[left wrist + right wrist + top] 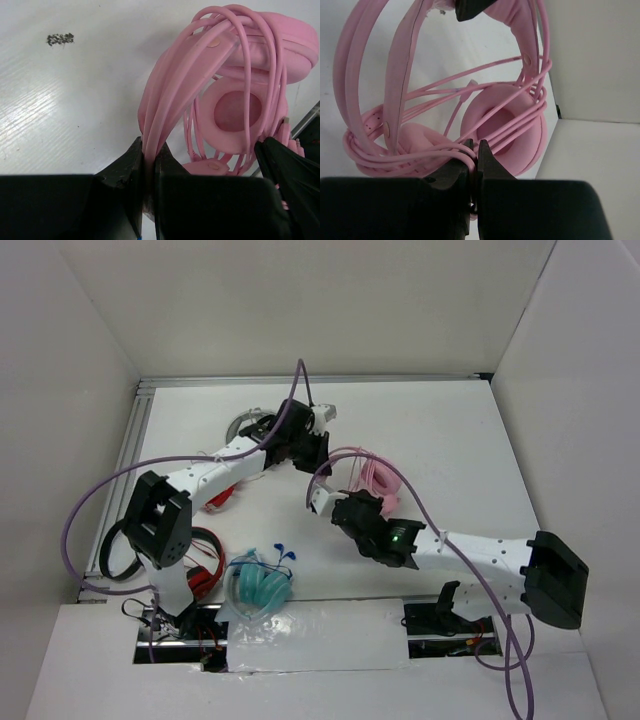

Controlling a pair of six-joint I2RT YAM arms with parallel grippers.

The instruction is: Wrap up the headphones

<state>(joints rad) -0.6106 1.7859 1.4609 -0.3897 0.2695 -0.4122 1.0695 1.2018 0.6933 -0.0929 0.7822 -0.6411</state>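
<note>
My left gripper lowers the pink headband (150, 142) down to the bare tabletop below and releases it next, since the cable already loops around the earcups.
The pale-pink headphones (378, 480) sit at mid table between my two grippers, with the thin pink cable looped several times around the earcups. My left gripper (318, 448) is shut on the pink headband (150, 142), with the round earcup (237, 112) just beyond it. My right gripper (335, 502) is shut on a strand of the pink cable (465, 156), in front of an earcup (502, 125). The cable's far end shows among the loops.
Red-and-black headphones (205, 565) and smaller teal headphones (260, 585) lie near the left arm's base. A round grey object (248, 425) lies behind the left arm. White walls enclose the table on three sides. A dark speck patch (60, 39) marks the tabletop.
</note>
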